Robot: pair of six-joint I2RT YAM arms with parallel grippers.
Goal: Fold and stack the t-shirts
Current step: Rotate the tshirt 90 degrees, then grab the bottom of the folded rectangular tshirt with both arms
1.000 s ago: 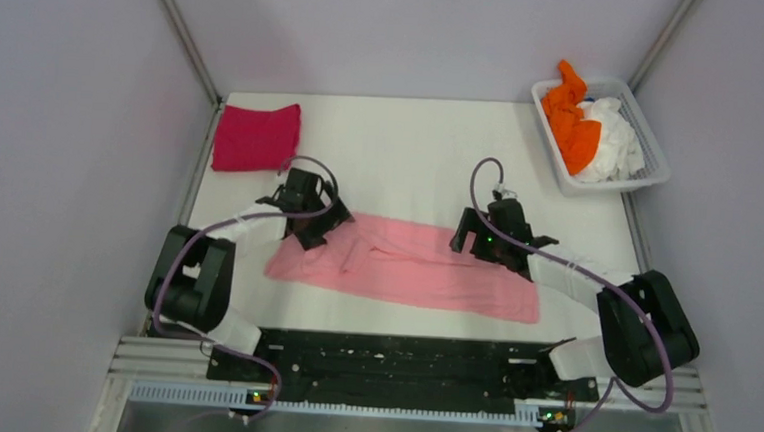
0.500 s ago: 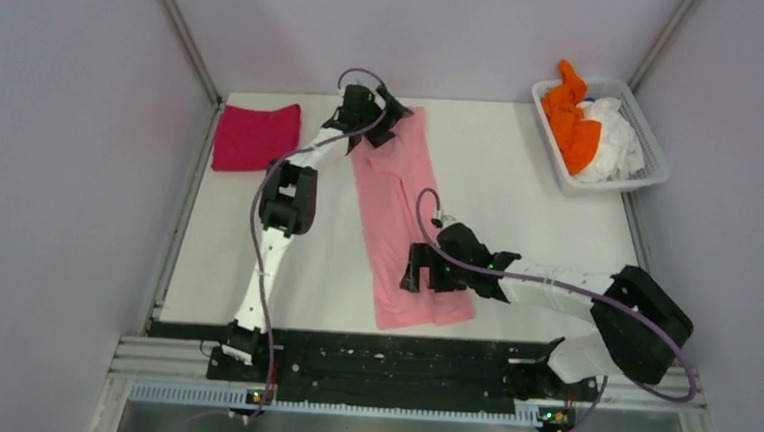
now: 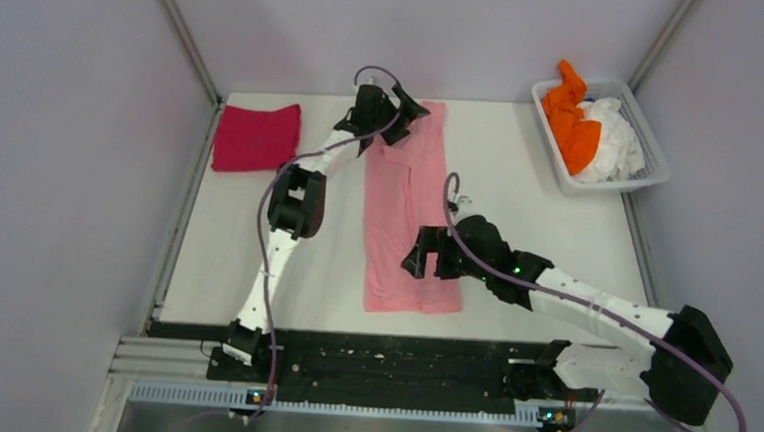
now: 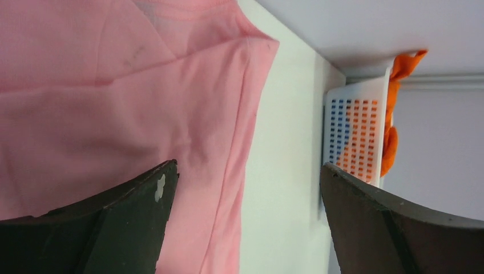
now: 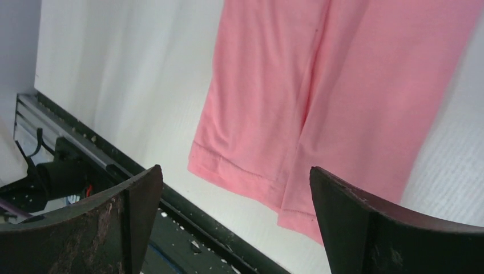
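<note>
My left gripper moves back and down to the hem corner on the magenta-red t-shirt's side (image 3: 368, 306) next, since that lies below and far back of my gripper.
A light pink t-shirt (image 3: 406, 202), folded into a long strip, lies on the table from the far edge toward the near edge. My left gripper (image 3: 411, 113) hovers open over its far end; the left wrist view shows the pink t-shirt (image 4: 114, 85) under one finger (image 4: 114, 228), with nothing gripped. At the strip's near end my right gripper (image 3: 418, 261) stands open, and the hem of the pink t-shirt (image 5: 342, 85) shows below its spread jaws. A folded magenta-red t-shirt (image 3: 256, 136) lies at the far left. Orange (image 3: 574, 118) and white (image 3: 618, 140) t-shirts sit crumpled in the basket.
The white slatted basket (image 3: 651, 177) stands at the far right corner, and the left wrist view shows the basket (image 4: 354, 131) too. A black rail (image 3: 389, 362) runs along the table's near edge. Grey walls enclose the table on three sides.
The pink t-shirt lay crosswise a second ago and now lies lengthwise, a little straighter than half a second ago. The left arm has reached to the far end; the right gripper has moved across and risen.
</note>
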